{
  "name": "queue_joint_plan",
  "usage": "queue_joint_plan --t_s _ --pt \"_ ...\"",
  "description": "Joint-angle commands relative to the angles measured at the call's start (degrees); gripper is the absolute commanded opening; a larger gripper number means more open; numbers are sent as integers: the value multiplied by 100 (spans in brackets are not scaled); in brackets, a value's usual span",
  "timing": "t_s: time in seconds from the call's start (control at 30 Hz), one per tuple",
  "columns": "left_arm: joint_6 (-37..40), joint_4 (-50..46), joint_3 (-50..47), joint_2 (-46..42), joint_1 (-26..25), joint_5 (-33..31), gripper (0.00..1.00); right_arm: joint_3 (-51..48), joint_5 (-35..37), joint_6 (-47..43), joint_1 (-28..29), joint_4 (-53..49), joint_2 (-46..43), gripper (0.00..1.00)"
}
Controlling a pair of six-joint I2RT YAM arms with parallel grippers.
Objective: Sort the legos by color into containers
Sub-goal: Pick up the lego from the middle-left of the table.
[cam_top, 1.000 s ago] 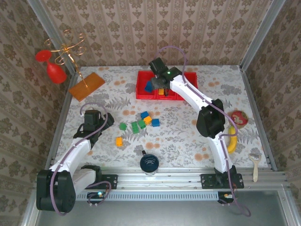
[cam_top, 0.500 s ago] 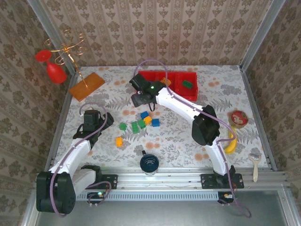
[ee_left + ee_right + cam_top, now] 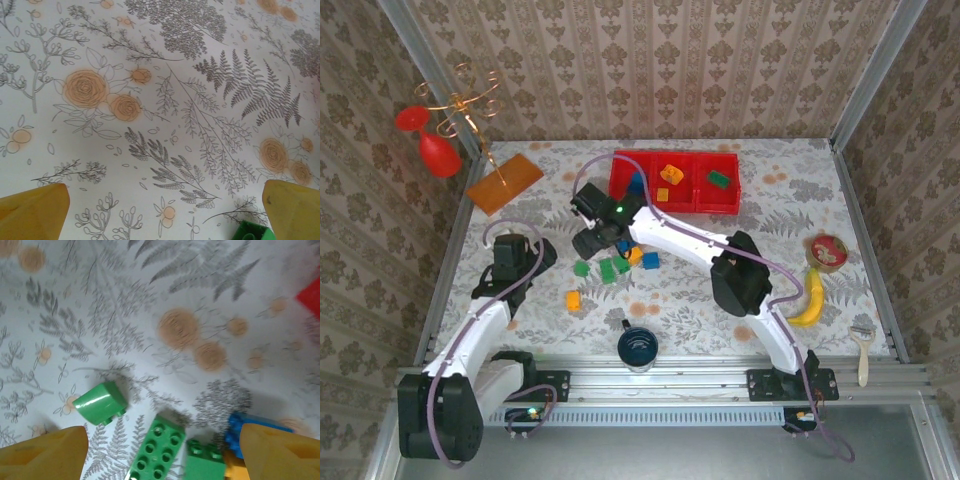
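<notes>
My right gripper will stay open and next move down and toward my left gripper, onto the rounded green brick, which is below it and apart from the other bricks.
The red tray [image 3: 728,205] stands at the back of the table. It holds a blue brick [image 3: 636,184] on the left, orange bricks [image 3: 670,173] in the middle and a green brick [image 3: 718,179] on the right. Loose legos lie mid-table: green bricks [image 3: 607,270], two blue ones [image 3: 650,260] and two orange ones [image 3: 573,299]. My right gripper [image 3: 588,245] hovers open just above them. Between its fingers [image 3: 42,455] lie a flat green brick [image 3: 155,452] and a rounded green brick [image 3: 100,402], with a blue brick [image 3: 250,426] by the right finger. My left gripper [image 3: 525,255] is open over bare cloth, a green brick [image 3: 252,232] at its edge.
A dark blue cup [image 3: 637,346] stands at the near edge. A banana [image 3: 810,298], a red round lid [image 3: 828,252] and a brush [image 3: 861,350] lie at the right. An orange board [image 3: 505,182] with a gold stand sits at the back left.
My right arm has swung from over the tray's left compartment forward and left to the loose bricks, its jaws widening. A blue brick now lies in that compartment. The left arm stayed put.
</notes>
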Motion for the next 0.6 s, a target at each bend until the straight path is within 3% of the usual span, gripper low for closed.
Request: queue_joint_plan --t_s 0.0,0.57 --pt "146 -230 19 -107 169 -63 100 233 -355 -282 82 -144 328 81" --pt "281 -468 55 -279 592 88 100 964 -340 -954 347 -435 1229 78"
